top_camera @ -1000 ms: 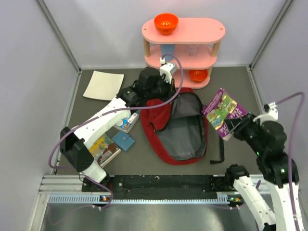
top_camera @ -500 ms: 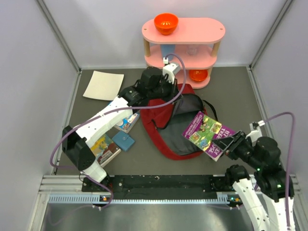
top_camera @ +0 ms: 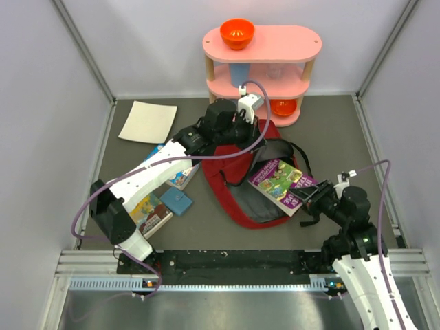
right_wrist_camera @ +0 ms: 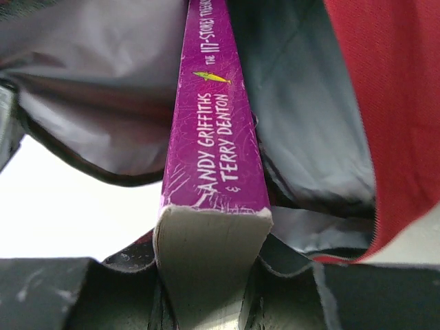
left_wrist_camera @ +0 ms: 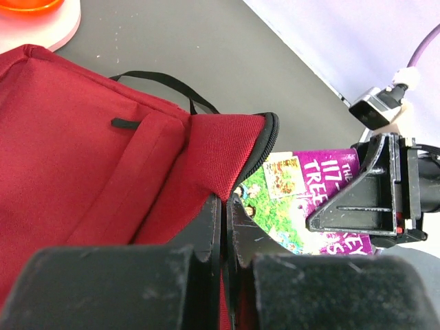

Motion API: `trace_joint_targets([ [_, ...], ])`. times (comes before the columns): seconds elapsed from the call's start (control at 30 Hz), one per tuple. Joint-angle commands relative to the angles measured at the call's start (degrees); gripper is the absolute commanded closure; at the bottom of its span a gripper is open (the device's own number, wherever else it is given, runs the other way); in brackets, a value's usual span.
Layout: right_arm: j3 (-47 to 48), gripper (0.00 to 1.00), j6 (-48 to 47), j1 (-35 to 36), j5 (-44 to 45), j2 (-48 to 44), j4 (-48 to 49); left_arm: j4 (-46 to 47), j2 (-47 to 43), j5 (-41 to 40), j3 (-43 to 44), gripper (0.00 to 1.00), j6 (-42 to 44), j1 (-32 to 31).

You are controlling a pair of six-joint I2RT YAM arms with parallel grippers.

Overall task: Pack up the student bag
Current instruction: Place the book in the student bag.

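Observation:
I next push the protruding book with my right gripper outward and left in the top view, to the bag's grey inside, and release it.
The student bag (top_camera: 223,168) lies open in the middle of the mat, dark red with a grey lining (right_wrist_camera: 103,62). My left gripper (top_camera: 242,127) is shut on the upper edge of the bag's flap (left_wrist_camera: 227,199), holding the opening up. My right gripper (top_camera: 315,198) is shut on a purple book (top_camera: 278,184), whose far end pokes into the bag's opening. The right wrist view looks along the book's spine (right_wrist_camera: 213,117) into the grey inside. In the left wrist view the book's cover (left_wrist_camera: 302,199) shows below the flap, with the right gripper (left_wrist_camera: 375,206) over its right end.
A pink three-tier shelf (top_camera: 261,45) stands at the back with an orange bowl (top_camera: 237,32) on top. A white sheet (top_camera: 146,122) lies at the back left. Several books (top_camera: 152,210) and a blue square object (top_camera: 177,201) lie left of the bag.
My right arm has swung the purple book down and left, from beside the bag into its opening. My left gripper has shifted slightly right, still holding the flap.

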Motion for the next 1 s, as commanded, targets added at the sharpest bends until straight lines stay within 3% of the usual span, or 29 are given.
trace_joint_targets([
  [0.0,-0.4,1.0,6.18,-0.17,0.67,2.12,18.83,7.03,-3.28,2.56,0.52,1.0,-1.19,-0.27],
  [0.13,-2.35,1.0,10.23,-0.08,1.1,6.08,22.56,6.94,-3.54,2.13,1.5,1.0,-0.66,-0.36],
  [0.4,-3.57,1.0,14.18,2.55,10.15,8.37,25.36,7.82,-2.58,1.6,2.81,1.0,-1.36,-0.28],
  [0.6,-3.58,1.0,15.59,13.17,19.18,17.32,32.12,8.7,-1.79,2.12,3.78,1.0,-2.5,-0.36],
  [0.8,-8.32,1.0,16.82,21.27,30.96,24.09,52.16,8.43,-2.4,1.95,3.52,1.0,-2.5,-0.45],
  [0.97,-10.34,1.0,19.02,21.71,30.81,35.5,70.52,8.52,-2.49,2.83,3.61,1.0,-3.2,-0.45],
])
